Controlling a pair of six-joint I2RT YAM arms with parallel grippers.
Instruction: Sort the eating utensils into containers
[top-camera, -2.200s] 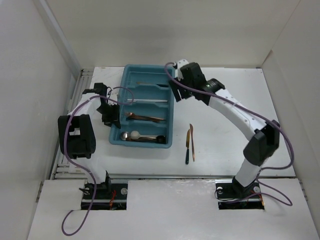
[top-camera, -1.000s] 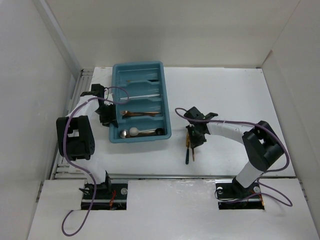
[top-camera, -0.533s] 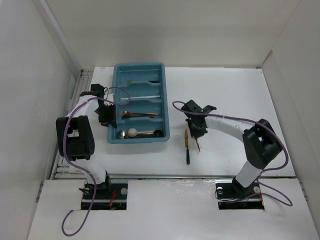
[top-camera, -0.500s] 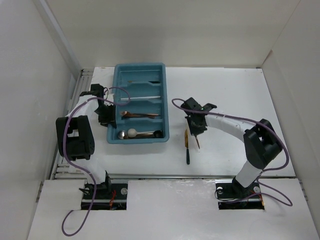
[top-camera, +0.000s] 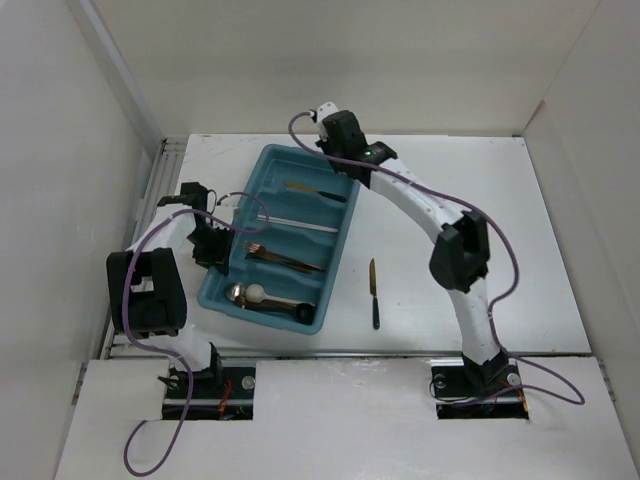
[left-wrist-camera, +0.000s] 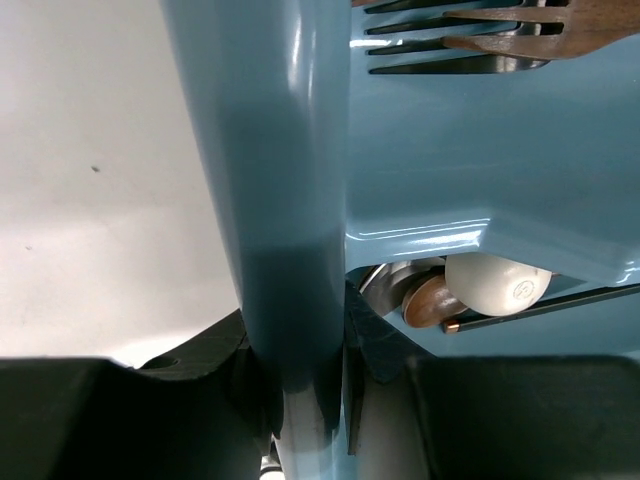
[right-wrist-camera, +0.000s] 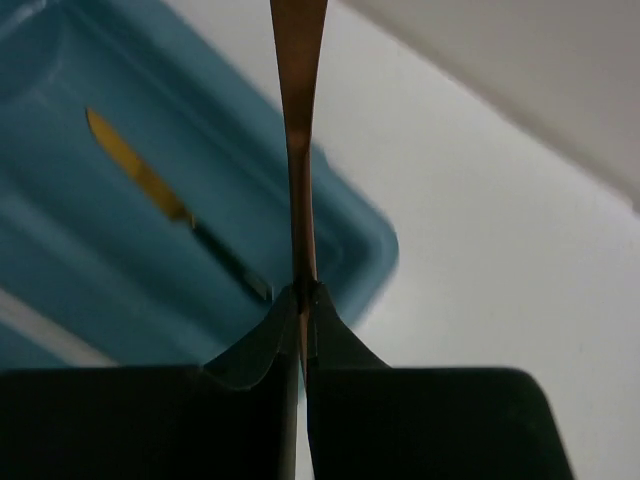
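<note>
The right gripper will first go down, moving left in the top view, to get the copper utensil into the open room beside the gold knife's blade.
The teal tray (top-camera: 232, 300) lies skewed on the table, and its containers hold a gold knife (top-camera: 315, 190), a pale stick (top-camera: 290, 222), copper forks (top-camera: 285, 258) and spoons (top-camera: 262, 296). My left gripper (top-camera: 207, 250) is shut on the tray's left wall (left-wrist-camera: 290, 200). In the left wrist view, a white spoon (left-wrist-camera: 497, 283) and a copper spoon (left-wrist-camera: 430, 300) lie just inside. Above the tray's far right corner, my right gripper (top-camera: 333, 132) is shut on a slim copper utensil (right-wrist-camera: 298, 120). The same gold knife (right-wrist-camera: 170, 200) lies in the compartment below it.
A gold-bladed knife with a black handle (top-camera: 374, 293) lies on the white table to the right of the tray. White walls close in the left, right and far sides. The right arm (top-camera: 440, 215) stretches over the table's middle.
The right gripper closed on the copper utensil beside the knife on the table and carried it to the tray's far right corner. The tray, held by the left gripper, has swung askew.
</note>
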